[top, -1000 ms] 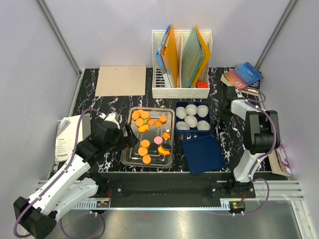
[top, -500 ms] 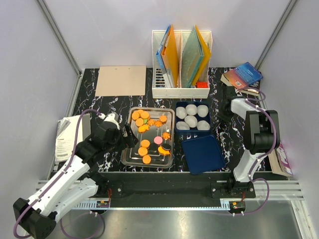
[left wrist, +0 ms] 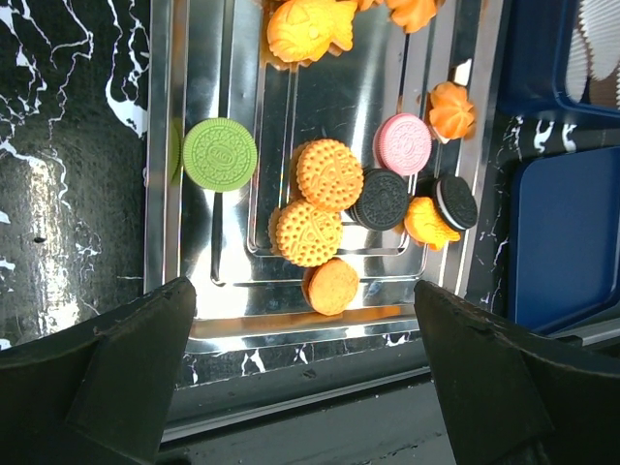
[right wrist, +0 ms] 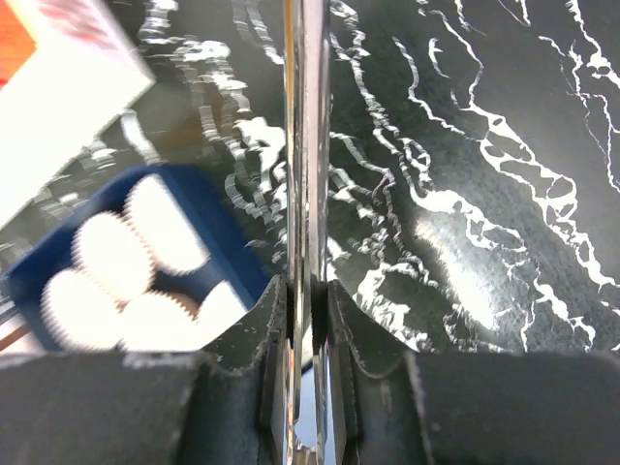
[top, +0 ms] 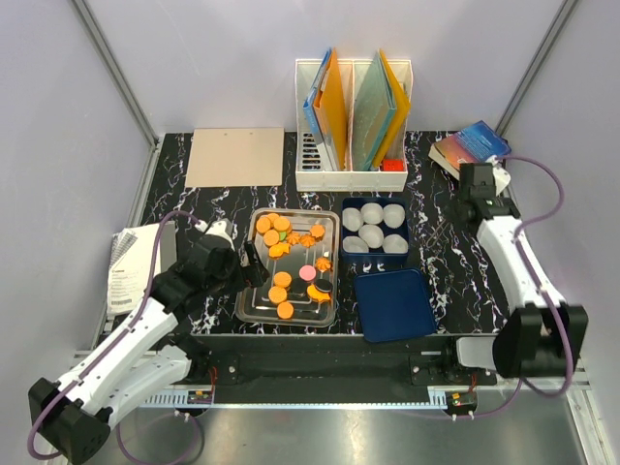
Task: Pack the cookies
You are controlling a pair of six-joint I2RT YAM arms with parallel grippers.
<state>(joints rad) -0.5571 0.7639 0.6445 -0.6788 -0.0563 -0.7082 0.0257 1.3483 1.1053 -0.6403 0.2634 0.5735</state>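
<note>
My right gripper needs to move back and toward the tray next, over the blue box and its lid.
The cookies (top: 291, 260) lie in a steel tray (top: 250, 312): mostly orange, with two green, one pink and some black. In the left wrist view I see a green cookie (left wrist: 220, 154), orange ones (left wrist: 329, 174), the pink one (left wrist: 402, 143) and two black ones. My left gripper (top: 254, 263) hovers open and empty over the tray's near-left edge (left wrist: 303, 302). My right gripper (top: 473, 186) is at the back right, shut (right wrist: 308, 291) on thin metal tongs (right wrist: 305, 145) that point over the bare black table.
A blue box (top: 346, 208) with white paper cups stands right of the tray, its lid (top: 392, 302) in front of it. A white file holder (top: 354, 179) stands behind. Books (top: 472, 145) lie at the back right, papers (top: 131, 262) at the left and a board (top: 235, 156) at the back left.
My right arm has unfolded and swung toward the back right, near the books, with the tongs in its jaws. My left arm has barely shifted.
</note>
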